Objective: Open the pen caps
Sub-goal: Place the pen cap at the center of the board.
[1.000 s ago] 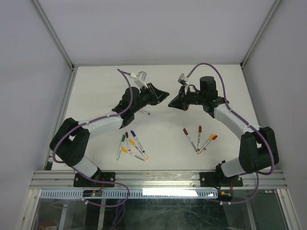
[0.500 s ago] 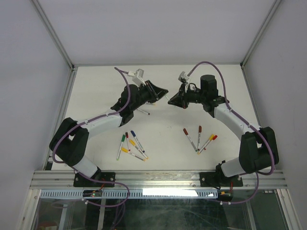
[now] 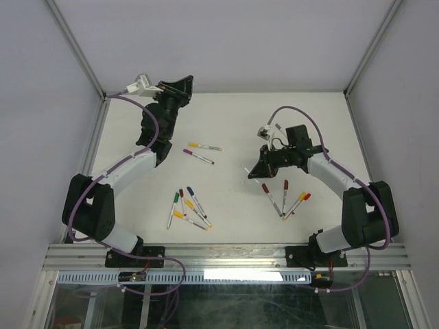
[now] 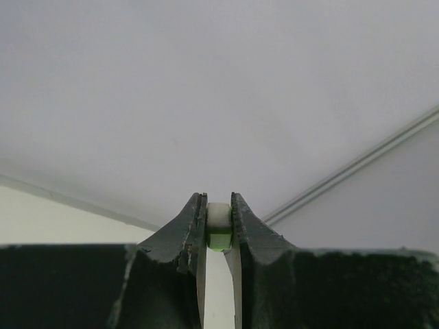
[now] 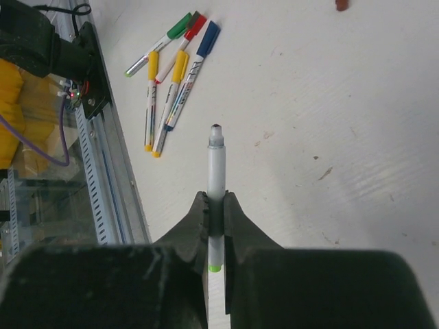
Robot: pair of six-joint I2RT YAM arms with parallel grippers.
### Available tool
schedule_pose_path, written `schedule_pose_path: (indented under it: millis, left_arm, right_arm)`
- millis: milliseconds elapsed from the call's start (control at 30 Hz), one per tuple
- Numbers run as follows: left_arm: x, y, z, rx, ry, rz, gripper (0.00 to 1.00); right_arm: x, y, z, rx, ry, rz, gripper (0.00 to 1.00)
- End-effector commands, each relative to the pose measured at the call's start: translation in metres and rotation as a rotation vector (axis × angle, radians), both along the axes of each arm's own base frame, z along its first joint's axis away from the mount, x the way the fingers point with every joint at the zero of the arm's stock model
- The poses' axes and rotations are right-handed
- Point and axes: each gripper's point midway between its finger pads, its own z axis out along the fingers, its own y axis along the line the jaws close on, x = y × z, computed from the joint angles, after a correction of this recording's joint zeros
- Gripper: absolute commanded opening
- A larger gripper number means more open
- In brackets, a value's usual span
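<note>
The bare tabletop past the yellow-capped pen is below my left gripper and to its right in the top view, so I need to swing down there and release the green cap.
My left gripper (image 3: 184, 82) is raised at the far left corner and shut on a small green pen cap (image 4: 219, 238), as the left wrist view (image 4: 219, 205) shows. My right gripper (image 3: 252, 172) is low over the table's middle, shut on an uncapped white-grey pen barrel (image 5: 217, 168) with a green end (image 5: 215, 267). Its bare tip (image 5: 216, 129) points ahead of the fingers (image 5: 199, 219). Capped pens lie in a left group (image 3: 186, 208) and a right group (image 3: 285, 197). A yellow-capped pen (image 3: 204, 146) and a purple-capped pen (image 3: 197, 157) lie near the middle.
The left group of pens (image 5: 171, 62) lies ahead of my right gripper in its wrist view. The metal rail (image 5: 103, 171) of the table's near edge runs beside them. A dark red cap (image 5: 341, 5) shows at the top edge. White walls enclose the table (image 3: 226, 123).
The two grippers were close together over the table's middle. Now my left arm has swung up to the far left with the green cap, and my right gripper has dropped nearer with the barrel.
</note>
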Motion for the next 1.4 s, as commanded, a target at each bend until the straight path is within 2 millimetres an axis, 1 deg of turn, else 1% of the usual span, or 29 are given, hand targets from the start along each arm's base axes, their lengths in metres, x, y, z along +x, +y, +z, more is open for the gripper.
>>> schedule_pose_path:
  millis: [0, 33, 67, 100, 167, 267, 300, 333, 400, 433, 533, 600, 633, 733, 767, 867, 900, 933, 967, 1033, 1233, 1300, 1367]
  left_arm:
    - [-0.013, -0.025, 0.005, 0.064, -0.037, -0.134, 0.0]
    - [-0.014, -0.036, -0.005, 0.086, -0.017, -0.19, 0.0]
    - [-0.015, -0.051, -0.022, 0.107, 0.022, -0.268, 0.0]
    - [-0.014, -0.06, -0.037, 0.109, 0.066, -0.307, 0.0]
    - [-0.016, -0.086, -0.069, 0.123, 0.144, -0.412, 0.0]
    - [-0.015, -0.125, -0.116, 0.176, 0.26, -0.476, 0.0]
    - [-0.014, -0.137, -0.128, 0.196, 0.296, -0.482, 0.0]
    - [-0.011, -0.148, -0.146, 0.219, 0.36, -0.483, 0.0]
    - [-0.005, -0.173, -0.162, 0.252, 0.436, -0.49, 0.0]
    - [-0.002, -0.183, -0.174, 0.272, 0.487, -0.488, 0.0]
    - [0.004, -0.206, -0.205, 0.316, 0.605, -0.461, 0.0]
    - [0.005, -0.22, -0.223, 0.323, 0.656, -0.459, 0.0]
    - [0.006, -0.226, -0.235, 0.33, 0.683, -0.462, 0.0]
    - [0.007, -0.243, -0.257, 0.349, 0.731, -0.485, 0.0]
    - [0.009, -0.249, -0.257, 0.352, 0.733, -0.489, 0.0]
    - [0.011, -0.268, -0.273, 0.376, 0.756, -0.493, 0.0]
    - [0.01, -0.271, -0.282, 0.389, 0.771, -0.488, 0.0]
    - [0.014, -0.276, -0.279, 0.392, 0.764, -0.483, 0.0]
    - [0.016, -0.279, -0.284, 0.397, 0.769, -0.478, 0.0]
    - [0.02, -0.282, -0.292, 0.401, 0.78, -0.468, 0.0]
    - [0.026, -0.286, -0.309, 0.412, 0.799, -0.461, 0.06]
    - [0.026, -0.286, -0.314, 0.415, 0.805, -0.461, 0.09]
    - [0.025, -0.286, -0.318, 0.419, 0.813, -0.459, 0.16]
  right_arm:
    - [0.024, -0.015, 0.025, 0.018, -0.07, -0.11, 0.0]
    - [0.034, -0.023, 0.022, -0.007, -0.073, -0.169, 0.0]
    - [0.047, -0.034, 0.016, -0.049, -0.069, -0.252, 0.0]
    - [0.059, -0.045, 0.011, -0.087, -0.073, -0.32, 0.0]
    - [0.08, -0.067, 0.0, -0.154, -0.059, -0.449, 0.0]
    - [0.1, -0.091, -0.018, -0.254, -0.049, -0.571, 0.0]
    - [0.104, -0.097, -0.023, -0.282, -0.047, -0.598, 0.0]
    - [0.108, -0.102, -0.027, -0.305, -0.048, -0.622, 0.0]
    - [0.116, -0.113, -0.033, -0.349, -0.055, -0.674, 0.01]
    - [0.118, -0.117, -0.035, -0.363, -0.057, -0.691, 0.02]
    - [0.124, -0.126, -0.042, -0.395, -0.06, -0.731, 0.04]
    - [0.124, -0.128, -0.05, -0.406, -0.041, -0.731, 0.05]
    - [0.125, -0.128, -0.055, -0.412, -0.029, -0.728, 0.06]
    - [0.125, -0.126, -0.068, -0.427, 0.011, -0.714, 0.07]
    - [0.124, -0.126, -0.071, -0.431, 0.023, -0.707, 0.07]
    - [0.124, -0.124, -0.078, -0.436, 0.047, -0.692, 0.08]
    - [0.123, -0.124, -0.079, -0.437, 0.049, -0.688, 0.08]
    - [0.123, -0.125, -0.081, -0.441, 0.048, -0.686, 0.09]
    - [0.123, -0.125, -0.082, -0.443, 0.05, -0.685, 0.09]
    - [0.123, -0.125, -0.084, -0.447, 0.053, -0.677, 0.1]
    - [0.121, -0.124, -0.09, -0.46, 0.066, -0.658, 0.11]
    - [0.121, -0.125, -0.092, -0.465, 0.067, -0.658, 0.11]
    - [0.121, -0.125, -0.094, -0.47, 0.07, -0.653, 0.12]
